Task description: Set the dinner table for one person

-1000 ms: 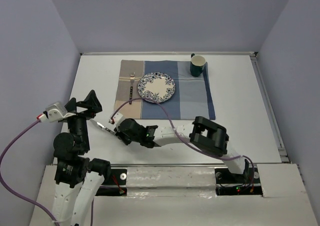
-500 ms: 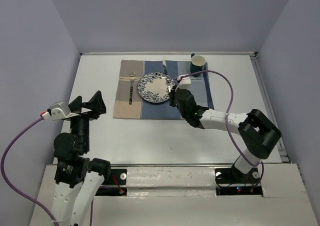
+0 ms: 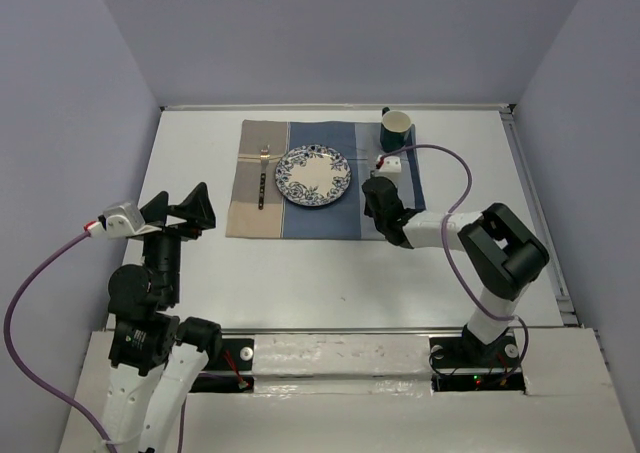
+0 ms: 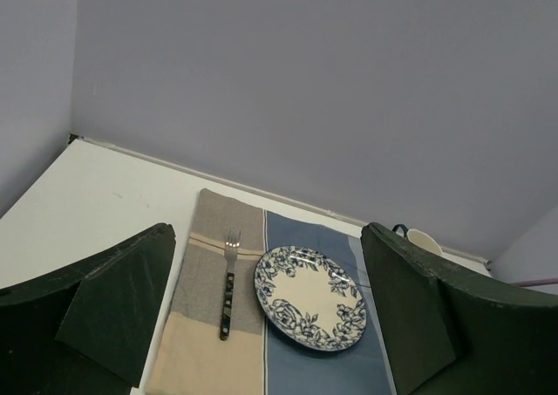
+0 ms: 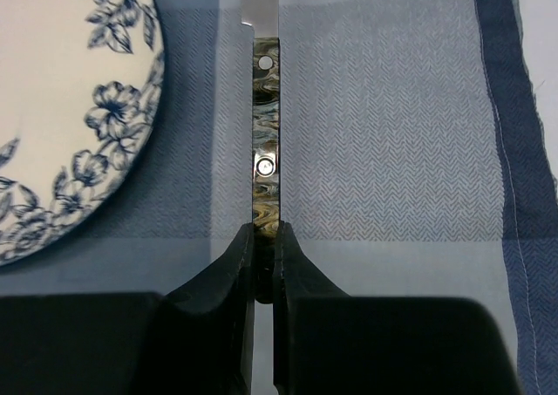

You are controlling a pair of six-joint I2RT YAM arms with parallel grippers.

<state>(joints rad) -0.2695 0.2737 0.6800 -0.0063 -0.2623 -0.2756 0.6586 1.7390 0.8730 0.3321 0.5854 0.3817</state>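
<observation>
I should next lower the knife (image 5: 264, 133) in my right gripper onto the pale part of the placemat just below, beside the plate and opposite the fork. Then I should let go of the knife's handle.
The white dinner table (image 3: 300, 273) carries a blue-and-tan striped placemat (image 3: 390, 213). On the placemat lie a blue floral plate (image 3: 313, 176), a fork (image 3: 262, 178) to its left and a green mug (image 3: 396, 131) at the far right corner. My right gripper (image 3: 372, 188) is just right of the plate. In the right wrist view it (image 5: 264, 234) is shut on the marbled handle of a knife (image 5: 264, 133), held low over the placemat (image 5: 392, 133) beside the plate (image 5: 61, 107). My left gripper (image 3: 185, 211) is open and empty, raised over the table's left side.
The left wrist view shows the fork (image 4: 228, 282), plate (image 4: 309, 297) and mug (image 4: 425, 241) ahead between my open fingers (image 4: 113, 308). Purple walls enclose the table on three sides. A purple cable (image 3: 440, 153) loops over the placemat's right edge.
My right arm swung from the front left of the table across to the right of the plate, carrying the knife. The left gripper barely moved.
</observation>
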